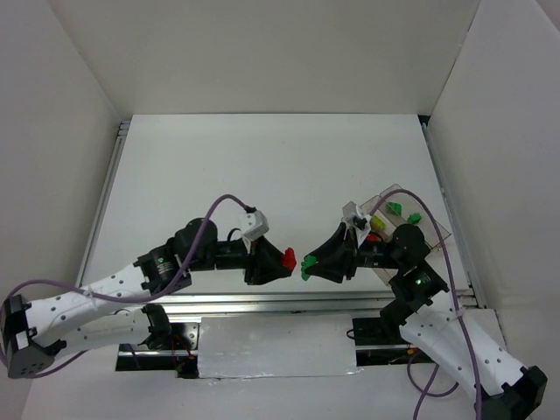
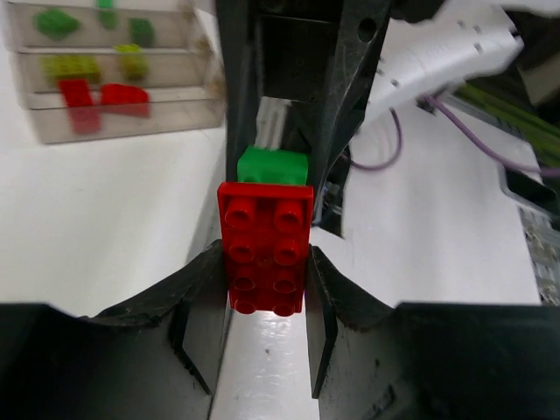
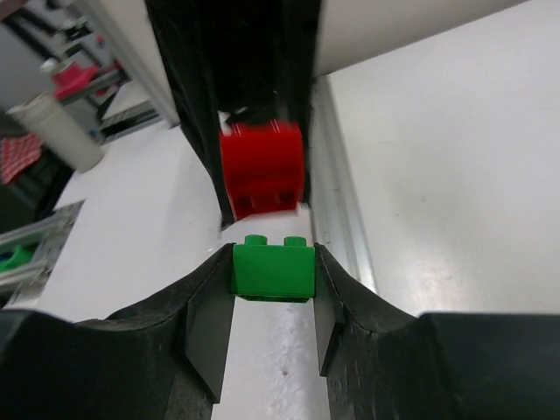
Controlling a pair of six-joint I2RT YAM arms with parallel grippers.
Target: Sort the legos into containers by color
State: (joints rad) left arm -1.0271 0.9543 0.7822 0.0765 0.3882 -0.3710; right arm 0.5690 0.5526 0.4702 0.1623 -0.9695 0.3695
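I next need to swing my right gripper outward and turn it down over the green bricks' section, which is to its right in the top view, to release the matching green brick.
My left gripper is shut on a red brick, held tip to tip with my right gripper, which is shut on a green brick. The two bricks face each other with a small gap; the red brick shows ahead in the right wrist view, the green brick ahead in the left wrist view. The clear three-compartment tray sits at the right, partly hidden by the right arm. In the left wrist view the tray holds dark green bricks, yellow-green bricks and red bricks in separate compartments.
White walls enclose the table. A metal rail runs along the near edge below both grippers. Purple cables loop over the arms.
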